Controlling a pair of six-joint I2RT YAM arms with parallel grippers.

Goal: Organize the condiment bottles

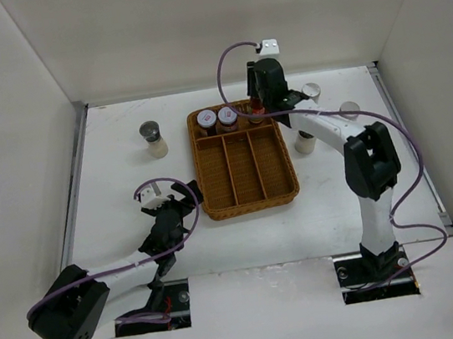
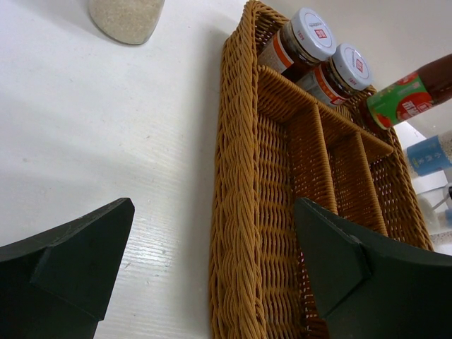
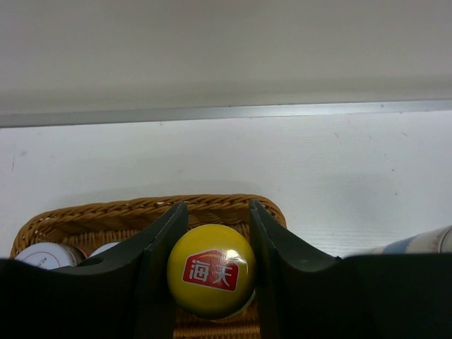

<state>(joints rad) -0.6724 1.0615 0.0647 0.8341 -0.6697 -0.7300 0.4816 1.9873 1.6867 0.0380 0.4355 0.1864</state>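
Observation:
The yellow cap goes down into the tray's back corner next, and my right gripper releases it there. The reason is that the dark sauce bottle still hangs tilted beside the lidded jars.
My right gripper is shut on the yellow cap of the dark sauce bottle and holds it tilted at the back right corner of the wicker tray. The bottle's green label shows in the left wrist view. Two pink-white-lidded jars stand in the tray's back compartment. The grey-lidded jar stands on the table left of the tray. Two silver-capped shakers and the black-capped white bottle stand right of the tray. My left gripper is open and empty by the tray's left rim.
The tray's three long front compartments hold nothing. In the left wrist view the tray's left rim runs between my open fingers. White walls enclose the table on the left, back and right.

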